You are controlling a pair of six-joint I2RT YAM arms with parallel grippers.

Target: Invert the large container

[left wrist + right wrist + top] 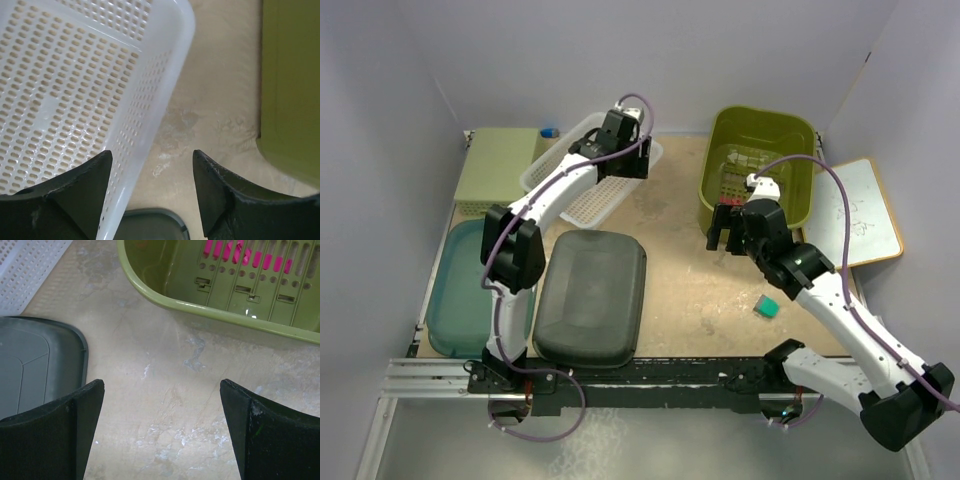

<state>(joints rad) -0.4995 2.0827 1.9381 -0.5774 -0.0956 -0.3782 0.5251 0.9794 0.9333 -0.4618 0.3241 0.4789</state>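
Observation:
My left gripper is open, and the white basket's near rim [632,186] [130,179] runs off-centre between its fingers, so I should move it down and toward the left in its wrist view onto that rim.
The largest container, a dark grey tub [590,295], lies on the table in front of the left arm with its flat base facing up. Its corner also shows in the wrist views [150,227] [30,365]. My left gripper [630,170] [152,157] is open above the near rim of a white perforated basket [588,185] [75,75]. That rim passes between the jaws, close to the left finger, and nothing is gripped. My right gripper [724,242] [162,385] hangs wide open over bare table, between the grey tub and an olive green basket [790,200] [165,270].
A teal tub [460,290] lies at the left edge, with a pale green box [498,170] behind it. A small teal block [767,306] sits near the right arm. A whiteboard [865,215] leans at the right. Something pink [245,255] shows through the green basket's slots.

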